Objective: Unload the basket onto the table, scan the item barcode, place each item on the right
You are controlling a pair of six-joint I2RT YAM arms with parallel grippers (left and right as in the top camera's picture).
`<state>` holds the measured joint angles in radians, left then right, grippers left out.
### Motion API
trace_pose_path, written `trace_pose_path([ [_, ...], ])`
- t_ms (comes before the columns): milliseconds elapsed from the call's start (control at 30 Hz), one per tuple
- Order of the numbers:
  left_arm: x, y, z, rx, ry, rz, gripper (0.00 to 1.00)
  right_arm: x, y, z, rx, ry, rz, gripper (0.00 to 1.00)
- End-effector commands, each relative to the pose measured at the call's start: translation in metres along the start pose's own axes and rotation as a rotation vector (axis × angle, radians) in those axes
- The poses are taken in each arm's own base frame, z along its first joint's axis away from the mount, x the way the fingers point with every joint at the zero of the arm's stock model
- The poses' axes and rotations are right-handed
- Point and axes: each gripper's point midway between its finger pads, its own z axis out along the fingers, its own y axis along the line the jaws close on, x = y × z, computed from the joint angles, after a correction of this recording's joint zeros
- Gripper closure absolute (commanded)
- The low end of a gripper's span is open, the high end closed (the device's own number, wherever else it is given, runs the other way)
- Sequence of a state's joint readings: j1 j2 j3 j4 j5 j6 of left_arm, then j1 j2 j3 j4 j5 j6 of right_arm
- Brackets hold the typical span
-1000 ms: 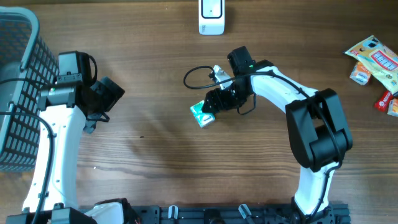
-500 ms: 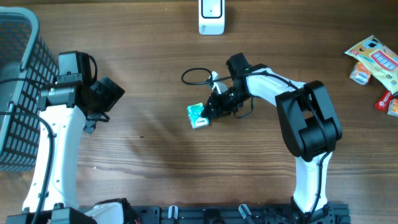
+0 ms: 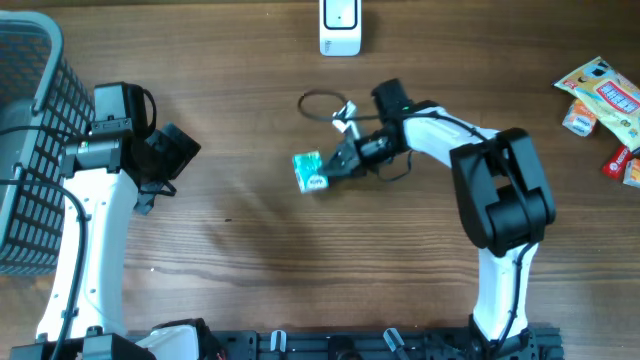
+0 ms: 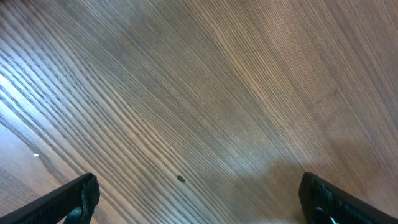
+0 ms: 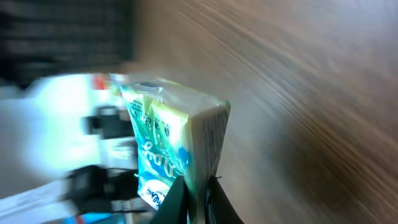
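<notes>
Next, my right gripper carries the packet up and outward, tilting toward level, toward the white scanner [image 3: 340, 46], since the packet is still well short, but the packet will slip out of the shut fingers near the scanner.
The item is a small green and white packet [image 3: 310, 170] near the middle of the wooden table; up close the packet [image 5: 174, 140] is fairly sharp, held edge-on above the blurred wood. My right gripper [image 3: 336, 163] is shut on the packet's right end, its dark fingers [image 5: 179, 198] pinching the lower edge, gripper [image 5: 198, 194]. A white scanner [image 3: 340, 27] stands at the table's far edge. My left gripper [image 3: 168, 160] hovers at the left, well away from the packet, and is open [image 4: 199, 198] over bare wood with nothing between its fingers [image 4: 79, 196].
A dark mesh basket [image 3: 25, 150] occupies the left edge. Several snack packets [image 3: 605, 100] lie at the far right. A black cable loop [image 3: 318, 102] curls just behind the right wrist.
My right gripper has shut on the packet and carried it left and a little toward the far edge. The cable loop has shifted with the wrist. The left arm has not moved.
</notes>
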<state>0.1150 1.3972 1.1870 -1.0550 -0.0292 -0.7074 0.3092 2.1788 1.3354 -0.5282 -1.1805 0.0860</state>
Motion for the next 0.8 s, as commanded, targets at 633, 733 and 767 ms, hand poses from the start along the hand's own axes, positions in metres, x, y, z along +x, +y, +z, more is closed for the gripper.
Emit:
trace_pose_path([
  [633,-0.006,-0.002,-0.002,-0.001,-0.020,0.018,0.00,-0.089,0.089,-0.163,-0.356,-0.200,0.043,0.96],
  [733,-0.006,-0.002,-0.002,-0.001,-0.020,0.017,0.00,-0.087,0.114,-0.173,-0.335,-0.227,-0.012,0.96],
  [767,-0.006,-0.002,-0.002,-0.001,-0.020,0.017,0.00,-0.087,0.122,-0.176,-0.335,-0.250,-0.030,0.96],
])
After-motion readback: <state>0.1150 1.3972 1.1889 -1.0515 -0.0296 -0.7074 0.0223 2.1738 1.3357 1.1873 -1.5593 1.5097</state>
